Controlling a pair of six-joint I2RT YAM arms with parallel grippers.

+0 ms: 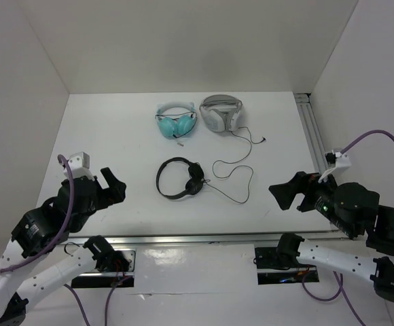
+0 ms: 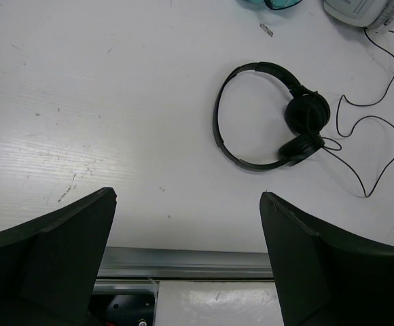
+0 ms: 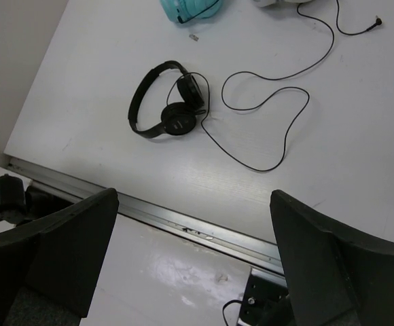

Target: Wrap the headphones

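The headband's curve [image 2: 216, 119] opposite the ear pads [image 1: 158, 179] lies clear of the cable, so I should move my left gripper down and toward the black headphones, onto that part of the headband.
The black headphones [image 1: 195, 182] lie flat in the middle of the white table, thin headband to the left, ear pads folded together to the right. Their thin black cable [image 1: 251, 178] trails right in loose loops toward the back. They also show in the left wrist view [image 2: 307, 112] and the right wrist view [image 3: 178, 122]. My left gripper [image 1: 114, 185] hovers open and empty to the left of the headphones, well apart from them. My right gripper [image 1: 282, 193] hovers open and empty to the right, beyond the cable loops. In both wrist views the jaws stand wide apart over the table's near edge.
Teal headphones [image 1: 175, 122] and bulkier white-and-grey headphones [image 1: 221, 114] lie side by side behind the black ones. A metal rail [image 1: 204, 239] runs along the near table edge, another rail [image 1: 312, 129] along the right side. White walls enclose the left, back and right.
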